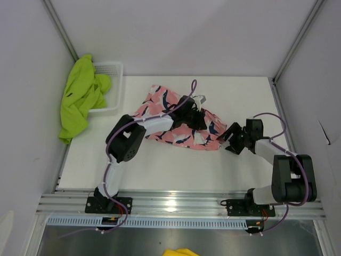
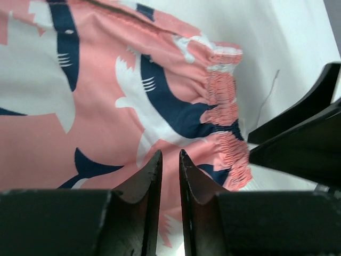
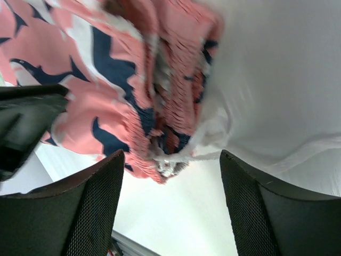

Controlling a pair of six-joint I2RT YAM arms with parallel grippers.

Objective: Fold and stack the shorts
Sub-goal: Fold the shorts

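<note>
The shorts' gathered waistband (image 1: 220,137) (image 3: 160,106) lies just ahead of the spread, empty fingers, so the robot's right gripper should next move onto it, to the left in the top view.
The pink shorts (image 1: 170,121) with navy-and-white sharks lie crumpled in the middle of the table. My left gripper (image 1: 198,116) hovers above their right part. In the left wrist view its jaws (image 2: 170,152) stand almost together, with pink fabric (image 2: 106,106) filling the narrow gap. My right gripper (image 1: 232,140) sits just right of the shorts, open. In the right wrist view the gathered waistband (image 3: 160,106) lies ahead of the spread fingers (image 3: 171,154), which hold nothing. The lime green shorts (image 1: 80,98) hang over the basket's left side at the back left.
A white mesh basket (image 1: 113,72) stands at the back left against the wall. White walls with metal posts enclose the table on three sides. An aluminium rail (image 1: 176,202) runs along the near edge by the arm bases.
</note>
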